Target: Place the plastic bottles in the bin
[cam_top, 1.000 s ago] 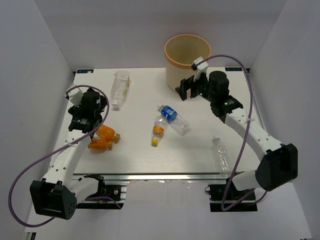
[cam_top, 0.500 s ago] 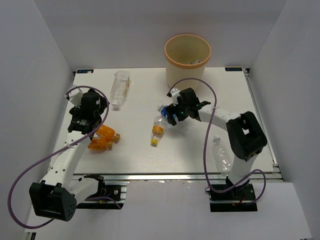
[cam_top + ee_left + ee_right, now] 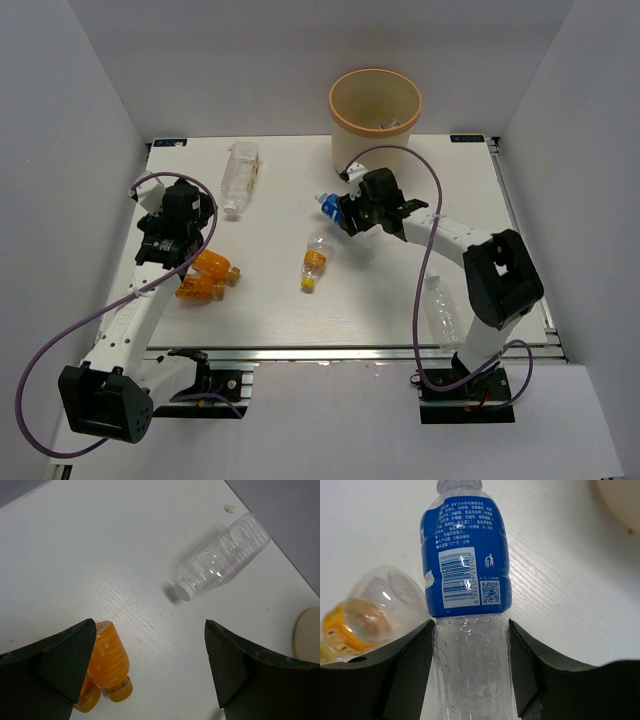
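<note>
The robot's right gripper needs to lift the blue-labelled bottle (image 3: 330, 207) up and outward over the bin's opening (image 3: 377, 100) next and let go of it there, because the bin's rim is higher than the tabletop.
My right gripper (image 3: 471, 672) is shut on the clear body of a blue-labelled plastic bottle (image 3: 465, 570), a finger pressed to each side. From above, this bottle (image 3: 330, 207) sits in the right gripper (image 3: 347, 213), in front of and left of the beige bin (image 3: 375, 80). A clear bottle with a yellow cap (image 3: 315, 262) lies just in front of it. Two orange bottles (image 3: 205, 277) lie by my open left gripper (image 3: 178, 250). In the left wrist view the left gripper (image 3: 150, 665) holds nothing, and an orange bottle (image 3: 107, 660) rests beside its left finger.
One plain clear bottle (image 3: 240, 175) lies at the back left and shows in the left wrist view as well (image 3: 225, 560). Another clear bottle (image 3: 440, 312) lies at the front right, near the right arm's base. Something small and pale lies inside the bin.
The right arm swung from beside the bin down to the blue-labelled bottle and closed on it. The bottle has shifted back and left. The left arm stayed still.
</note>
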Tool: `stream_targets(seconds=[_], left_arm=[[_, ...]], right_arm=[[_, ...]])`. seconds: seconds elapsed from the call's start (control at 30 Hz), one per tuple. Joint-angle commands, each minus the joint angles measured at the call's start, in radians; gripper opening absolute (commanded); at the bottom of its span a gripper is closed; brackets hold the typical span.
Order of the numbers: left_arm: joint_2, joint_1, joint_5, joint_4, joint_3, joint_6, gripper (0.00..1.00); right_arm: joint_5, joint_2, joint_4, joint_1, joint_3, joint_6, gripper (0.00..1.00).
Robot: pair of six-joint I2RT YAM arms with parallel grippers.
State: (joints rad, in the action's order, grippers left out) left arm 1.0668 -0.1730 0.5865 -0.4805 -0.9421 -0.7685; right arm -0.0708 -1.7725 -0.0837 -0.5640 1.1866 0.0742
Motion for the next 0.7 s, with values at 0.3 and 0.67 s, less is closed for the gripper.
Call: stream_targets(seconds=[0.3, 0.67], left_arm=[[-0.021, 0.004, 0.026, -0.004, -0.001, 0.001, 0.98], [-0.039, 0.004, 0.078, -0.009, -0.006, 0.020, 0.98]], right_arm=[[-0.055, 0.215, 0.073, 0.015, 0.114, 0.027, 0.33], [-0.175, 0.039, 0.260, 0.251, 0.621, -0.192, 0.34]])
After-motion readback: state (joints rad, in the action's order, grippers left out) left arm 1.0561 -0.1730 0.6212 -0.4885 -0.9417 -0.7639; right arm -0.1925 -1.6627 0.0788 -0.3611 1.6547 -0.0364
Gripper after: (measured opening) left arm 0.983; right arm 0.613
